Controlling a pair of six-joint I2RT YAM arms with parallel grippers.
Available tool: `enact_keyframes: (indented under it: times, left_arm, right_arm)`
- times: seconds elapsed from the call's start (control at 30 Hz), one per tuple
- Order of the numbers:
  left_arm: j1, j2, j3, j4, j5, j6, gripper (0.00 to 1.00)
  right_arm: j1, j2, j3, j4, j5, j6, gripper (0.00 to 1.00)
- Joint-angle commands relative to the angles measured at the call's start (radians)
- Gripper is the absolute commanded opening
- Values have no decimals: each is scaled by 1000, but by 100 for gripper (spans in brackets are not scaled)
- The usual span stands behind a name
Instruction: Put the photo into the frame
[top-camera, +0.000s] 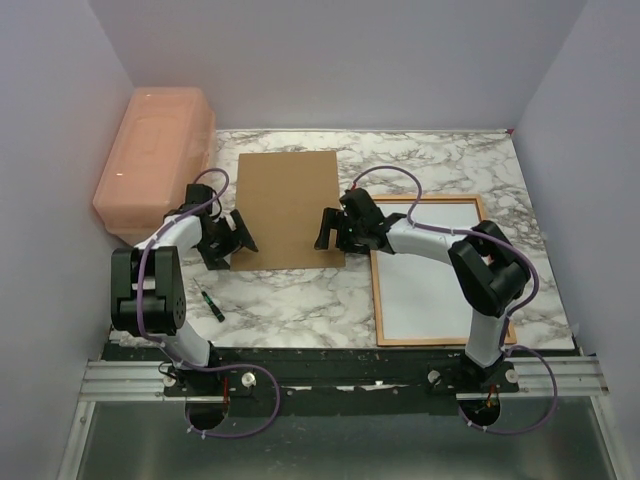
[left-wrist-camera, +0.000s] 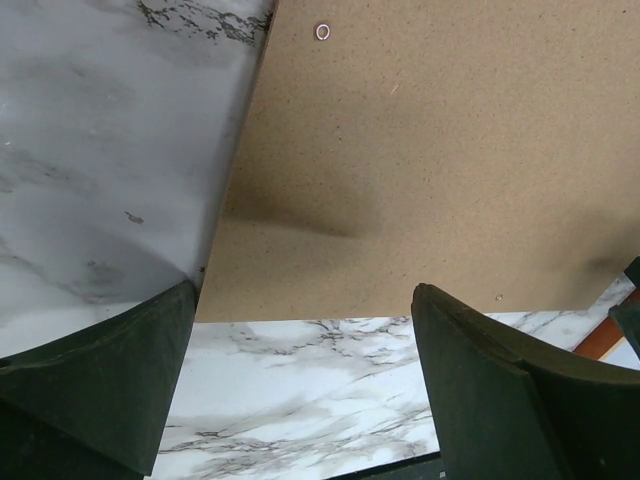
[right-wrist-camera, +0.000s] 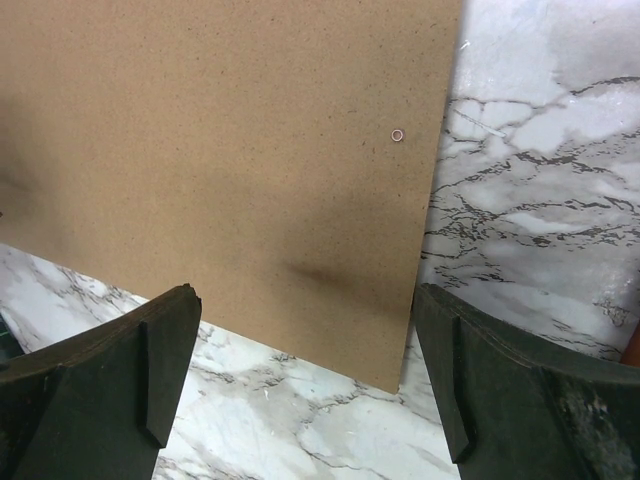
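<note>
I will move my right gripper toward the frame and turn it to close on the board's frame-side edge (top-camera: 339, 186), because the board (top-camera: 288, 208) is lying flat on the marble.
The frame (top-camera: 378, 300) lies flat on the right of the table, with a thin light-wood rim. A plain white sheet (top-camera: 430, 275) fills its inside, which looks like the photo lying white back up; no mountain picture shows. A sliver of the frame's orange edge shows in the left wrist view (left-wrist-camera: 622, 336). My left gripper (top-camera: 236, 238) is open and empty at the near left corner of the brown backing board (top-camera: 288, 208). My right gripper (top-camera: 328, 232) is open and empty at the board's near right corner. Both wrist views show open jaws over the board (left-wrist-camera: 430, 170) (right-wrist-camera: 230, 130) and the marble.
A translucent pink lidded box (top-camera: 155, 160) stands at the back left. A small green-and-black screwdriver (top-camera: 211, 305) lies near the left arm's base. The table is white marble (top-camera: 290, 300), walled on three sides. A small metal ring (right-wrist-camera: 397, 135) sits in the board.
</note>
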Motion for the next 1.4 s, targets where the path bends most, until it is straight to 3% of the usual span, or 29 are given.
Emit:
enact_keyframes:
  times: [0.0, 0.33, 0.8, 1.03, 1.17, 1.27, 1.37]
  left_arm:
    - [-31, 17, 33, -12, 63, 19, 89]
    - [-145, -50, 20, -52, 104, 26, 89]
    - [-366, -108, -108, 21, 113, -60, 89]
    - [-499, -167, -176, 64, 96, -123, 89]
    - [-515, -220, -234, 76, 50, -151, 90]
    - [-514, -235, -233, 41, -15, -140, 90]
    - [-515, -230, -225, 15, -61, -129, 91]
  right_arm:
    - [3, 31, -64, -123, -92, 17, 96]
    - [4, -163, -94, -108, -228, 29, 95]
    - [6, -481, -232, -153, -257, 85, 95]
    - [7, -734, -400, -283, -167, 116, 94]
    - [6, -879, -497, -381, 16, 155, 96]
    - [2, -889, -521, -429, 127, 163, 98]
    - [-12, -833, -522, -421, 134, 155, 99]
